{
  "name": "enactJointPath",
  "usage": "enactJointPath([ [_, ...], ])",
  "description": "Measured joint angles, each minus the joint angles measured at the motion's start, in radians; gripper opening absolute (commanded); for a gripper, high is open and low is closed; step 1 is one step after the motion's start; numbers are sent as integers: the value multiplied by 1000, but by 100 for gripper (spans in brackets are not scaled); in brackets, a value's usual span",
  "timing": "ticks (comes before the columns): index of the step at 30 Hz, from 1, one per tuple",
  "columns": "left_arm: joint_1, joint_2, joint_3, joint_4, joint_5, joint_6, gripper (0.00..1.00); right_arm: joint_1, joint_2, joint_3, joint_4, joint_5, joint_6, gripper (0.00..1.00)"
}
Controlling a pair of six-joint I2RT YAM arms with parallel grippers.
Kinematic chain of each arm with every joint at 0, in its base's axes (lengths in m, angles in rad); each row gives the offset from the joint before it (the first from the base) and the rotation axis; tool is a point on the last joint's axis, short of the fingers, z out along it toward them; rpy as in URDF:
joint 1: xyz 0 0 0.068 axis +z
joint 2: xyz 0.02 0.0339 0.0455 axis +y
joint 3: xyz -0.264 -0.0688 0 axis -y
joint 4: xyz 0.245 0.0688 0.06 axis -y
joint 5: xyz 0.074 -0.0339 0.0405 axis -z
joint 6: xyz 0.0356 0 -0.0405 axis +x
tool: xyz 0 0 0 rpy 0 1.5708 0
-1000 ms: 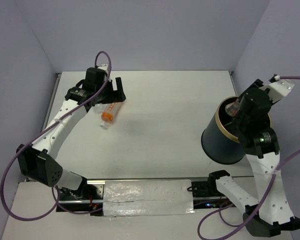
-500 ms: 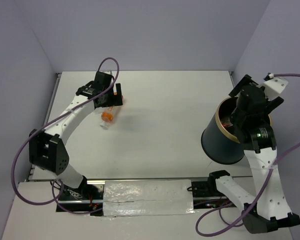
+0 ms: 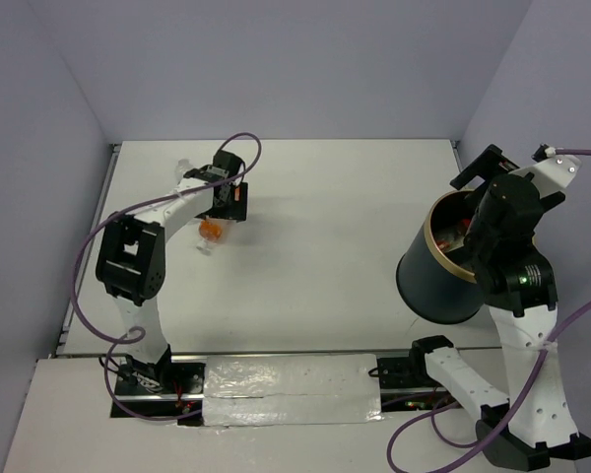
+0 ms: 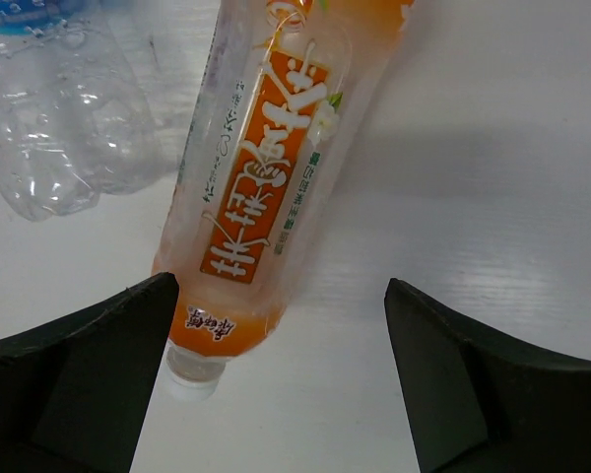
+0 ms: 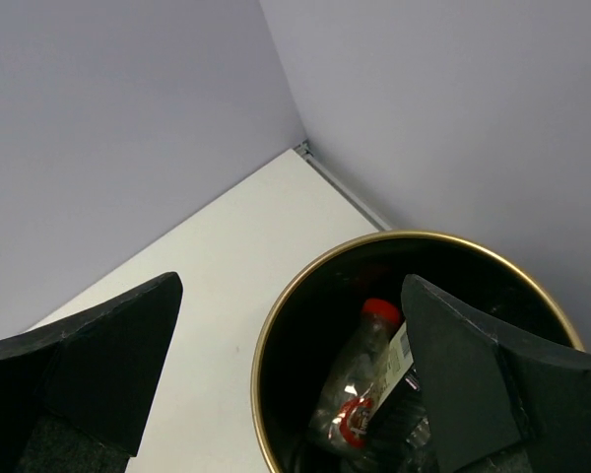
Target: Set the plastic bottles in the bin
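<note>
My left gripper is open, and the cap end of the bottle is still below its fingers. It will go down over the orange bottle's cap-side body [image 3: 213, 229] [image 4: 229, 281] and close across it.
An orange bottle [image 3: 210, 232] lies on the white table, cap toward the arms. My left gripper [image 3: 223, 211] hangs over it, open. In the left wrist view the orange bottle [image 4: 266, 168] runs up the frame, and its cap end lies between the open left gripper [image 4: 279, 288], close to the left finger [image 4: 98, 355]. A crumpled clear bottle [image 4: 64, 128] lies beside it. The dark bin [image 3: 435, 281] with a gold rim stands at the right. My right gripper [image 3: 478, 192] is open above it. The right wrist view shows the right gripper [image 5: 291, 286] empty over the bin's rim [image 5: 266, 345]; a red-capped bottle [image 5: 360, 379] lies inside.
Lilac walls close in the table at the back and on both sides. The bin stands close to the right wall and upright under my right gripper. A strip of foil tape [image 3: 291, 389] runs along the near edge between the arm bases.
My right gripper has opened, and the bottle it held over the bin now lies inside. My left arm has come down and brought its open gripper over the orange bottle.
</note>
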Motion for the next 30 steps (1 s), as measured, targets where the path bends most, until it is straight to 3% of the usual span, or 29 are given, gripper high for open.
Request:
enactJointPath([
  [5, 2, 72, 45, 10, -80, 27, 99, 0, 12, -11, -3, -31, 12, 100],
  [9, 5, 124, 61, 39, -99, 26, 80, -1, 14, -30, -8, -48, 26, 100],
  [15, 6, 129, 37, 68, -56, 26, 63, -1, 23, -34, -13, -76, 42, 100],
  [18, 8, 88, -9, 100, 39, 24, 58, -2, 43, -27, -24, -124, 45, 100],
  [23, 3, -26, -66, 127, 272, 8, 58, 4, 114, 28, -40, -267, 62, 100],
  [30, -63, -282, -120, 282, 640, -88, 60, 121, 266, 48, 5, -500, 141, 100],
])
